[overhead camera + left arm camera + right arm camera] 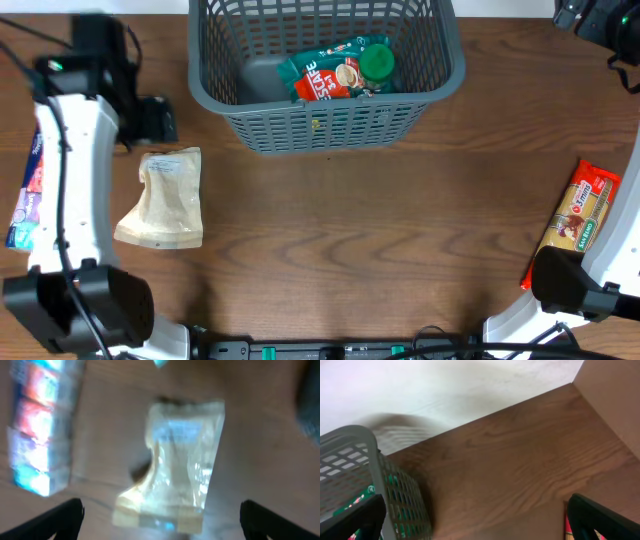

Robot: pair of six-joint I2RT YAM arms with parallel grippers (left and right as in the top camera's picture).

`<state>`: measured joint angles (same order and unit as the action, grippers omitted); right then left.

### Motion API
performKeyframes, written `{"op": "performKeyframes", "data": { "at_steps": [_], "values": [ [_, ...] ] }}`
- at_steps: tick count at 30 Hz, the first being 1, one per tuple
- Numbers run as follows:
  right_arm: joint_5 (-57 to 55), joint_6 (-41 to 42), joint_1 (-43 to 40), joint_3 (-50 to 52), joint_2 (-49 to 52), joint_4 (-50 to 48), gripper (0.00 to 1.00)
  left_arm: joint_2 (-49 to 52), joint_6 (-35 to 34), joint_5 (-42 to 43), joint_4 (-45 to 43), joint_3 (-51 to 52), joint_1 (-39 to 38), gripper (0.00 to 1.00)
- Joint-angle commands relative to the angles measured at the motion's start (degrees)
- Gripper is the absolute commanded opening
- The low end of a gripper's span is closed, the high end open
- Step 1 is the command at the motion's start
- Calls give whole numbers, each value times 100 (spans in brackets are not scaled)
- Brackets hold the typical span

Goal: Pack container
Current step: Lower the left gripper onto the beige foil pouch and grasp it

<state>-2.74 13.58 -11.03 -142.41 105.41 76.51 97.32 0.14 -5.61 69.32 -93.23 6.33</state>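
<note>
My left gripper moves down onto the middle of the beige pouch (165, 197) (180, 460) next and closes across it, because the pouch lies flat atop the table with both sides clear.
The grey slotted container (325, 120) stands at the back middle of the table. It holds a green and red packet (325, 78) and a green-lidded jar (377, 63). A beige pouch (165, 197) lies flat on the table at the left. My left gripper (150, 118) hovers just behind the pouch. In the blurred left wrist view its fingers (160, 522) are spread wide and empty above the pouch (180, 460). My right gripper (592, 14) is at the far right corner. It is open and empty (477, 520), beside the container's wall (395, 495).
A red and yellow pasta packet (578, 218) lies at the right edge, near the right arm's base. A colourful blue and red packet (28, 195) lies at the far left under the left arm, and shows in the left wrist view (40, 425).
</note>
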Motion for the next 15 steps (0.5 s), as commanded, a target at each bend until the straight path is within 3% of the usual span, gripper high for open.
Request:
{"op": "performKeyframes", "data": {
  "at_steps": [1, 8, 15],
  "values": [
    [42, -57, -20, 109, 63, 26, 99, -634, 227, 275, -719, 1340, 26, 98],
    [44, -59, -20, 396, 68, 26, 99, -1034, 627, 935, -2277, 3254, 203, 98],
    [83, -168, -13, 649, 68, 96, 99, -925, 872, 1187, -3071, 3755, 682, 98]
  ]
}}
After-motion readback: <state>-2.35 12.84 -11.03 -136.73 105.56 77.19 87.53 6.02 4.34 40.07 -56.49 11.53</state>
